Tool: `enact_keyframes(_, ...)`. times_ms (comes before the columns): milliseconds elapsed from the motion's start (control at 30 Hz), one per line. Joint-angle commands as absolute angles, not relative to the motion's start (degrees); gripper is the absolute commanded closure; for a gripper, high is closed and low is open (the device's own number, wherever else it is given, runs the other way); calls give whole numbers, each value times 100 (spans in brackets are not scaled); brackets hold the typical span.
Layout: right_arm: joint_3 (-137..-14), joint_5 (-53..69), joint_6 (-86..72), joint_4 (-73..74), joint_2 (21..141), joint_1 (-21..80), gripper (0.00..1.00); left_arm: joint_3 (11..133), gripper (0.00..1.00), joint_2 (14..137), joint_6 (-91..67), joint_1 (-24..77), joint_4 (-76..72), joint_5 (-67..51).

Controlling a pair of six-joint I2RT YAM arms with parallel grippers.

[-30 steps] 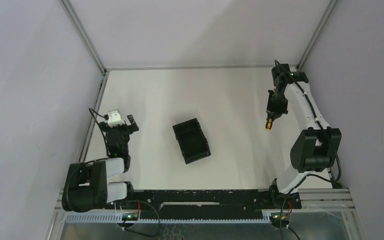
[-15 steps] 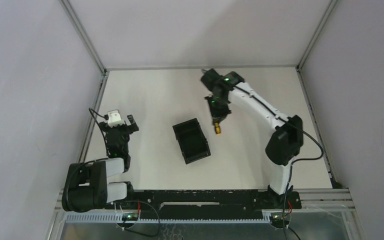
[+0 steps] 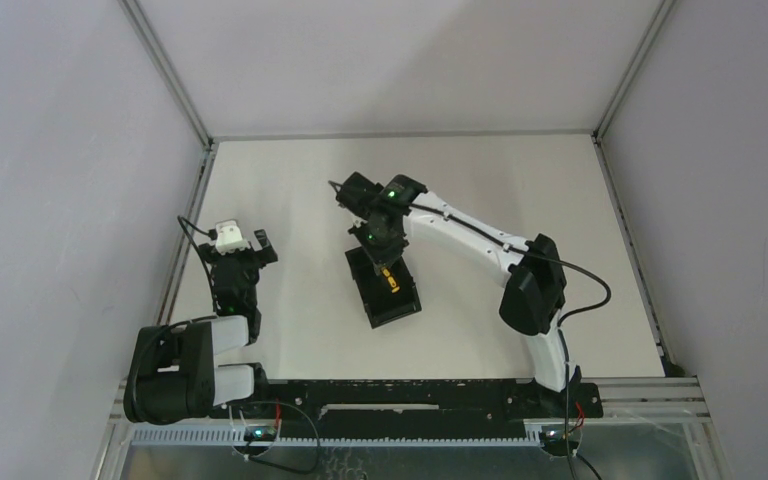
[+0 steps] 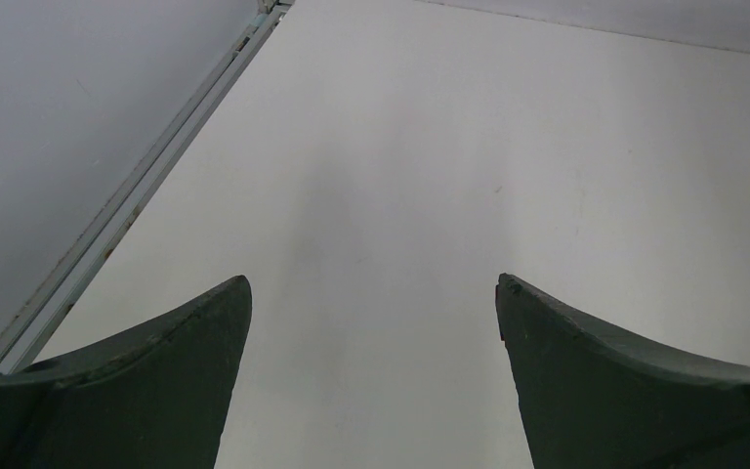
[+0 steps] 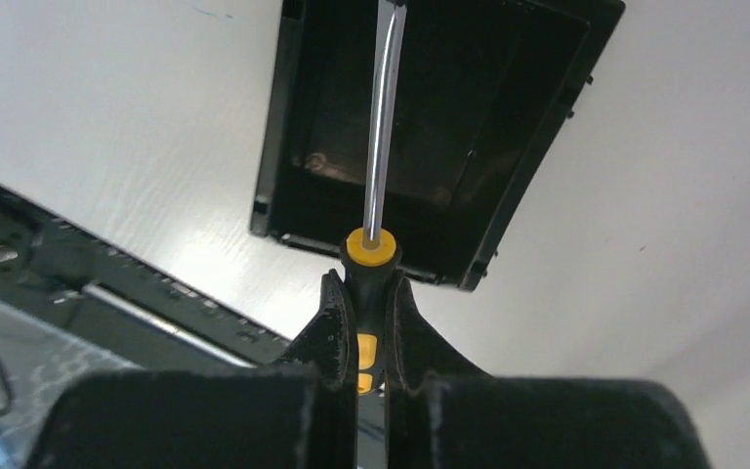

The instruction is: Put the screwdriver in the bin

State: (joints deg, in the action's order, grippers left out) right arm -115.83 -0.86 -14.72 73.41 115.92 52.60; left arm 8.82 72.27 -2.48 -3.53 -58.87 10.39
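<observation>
My right gripper should lower the screwdriver (image 5: 371, 256) between the bin's sides and let go of it. It still holds the screwdriver above the bin's empty bottom.
My right gripper (image 3: 384, 262) (image 5: 366, 293) is shut on the screwdriver (image 5: 371, 256), a small tool with a yellow-and-black handle (image 3: 390, 279). Its thin metal shaft (image 5: 381, 127) points out over the black open-topped bin (image 3: 385, 283) (image 5: 420, 98). In the top view the gripper hangs over the bin's far half, with the handle showing above the bin's inside. I cannot tell if the tool touches the bin. My left gripper (image 3: 241, 246) (image 4: 371, 293) is open and empty at the table's left side, well apart from the bin.
A metal frame rail (image 3: 185, 240) (image 4: 137, 191) runs along the table's left edge beside my left gripper. The black base rail (image 3: 400, 395) (image 5: 107, 283) crosses the near edge. Grey walls close in the table on three sides.
My right arm has swung left from the table's right side, carrying the screwdriver until it hangs over the bin. The left arm has not moved.
</observation>
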Motion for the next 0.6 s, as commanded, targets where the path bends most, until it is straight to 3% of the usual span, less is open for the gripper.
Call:
enact_keyframes(0,-10908,-647,-774,6354,11676,5485,100,1104,0,7216,-153,-326,-6073,1088)
enact_keyframes(267,-10085,-868,-545,5314,11903,5517,99,1099,0,7216,-156,-325,-6073,1089)
enact_keyframes(433,-10054,-908,-610,5258,12068,5537,68,1107,0,7216,-158,-325,-6073,1083)
enact_keyframes(567,-10077,-920,-723,5325,11952,5541,58,1100,0,7216,-158,-330,-6073,1082)
